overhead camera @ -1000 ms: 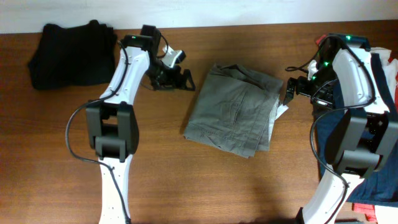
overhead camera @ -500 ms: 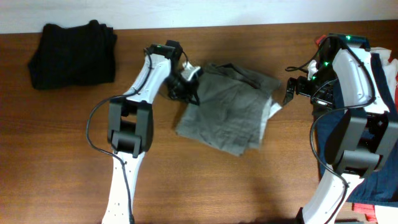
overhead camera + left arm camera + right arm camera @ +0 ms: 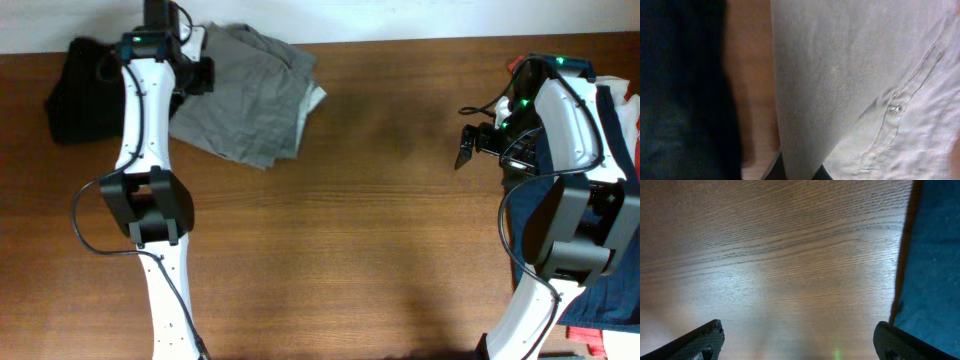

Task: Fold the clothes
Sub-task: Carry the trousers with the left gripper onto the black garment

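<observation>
The black garment (image 3: pixel 85 90) (image 3: pixel 680 100) is lying beside the shorts, so I will lift my left gripper, carry the shorts to the left in the overhead view and let go of them on top of that garment.
The folded grey-khaki shorts (image 3: pixel 245 95) lie at the table's back left, right beside the black garment (image 3: pixel 85 90). My left gripper (image 3: pixel 195 70) is shut on the left edge of the shorts. In the left wrist view a fold of the grey shorts (image 3: pixel 850 85) runs down between the dark fingers of that gripper (image 3: pixel 799 172), with the black garment (image 3: pixel 680 100) to the left. My right gripper (image 3: pixel 468 148) hangs open over bare wood at the right. Its fingertips (image 3: pixel 700 340) stand wide apart around nothing, the gripper (image 3: pixel 800 342) next to navy fabric (image 3: pixel 935 255).
Navy shorts (image 3: pixel 612 285) and red-and-white pieces (image 3: pixel 625 100) are piled at the right edge under the right arm. A white wall runs along the table's back edge (image 3: pixel 400 40). Brown wood (image 3: pixel 380 220) spans the middle.
My left gripper shut on the grey shorts and dragged them from the table's middle to the back left, next to the black garment. The right arm has not moved.
</observation>
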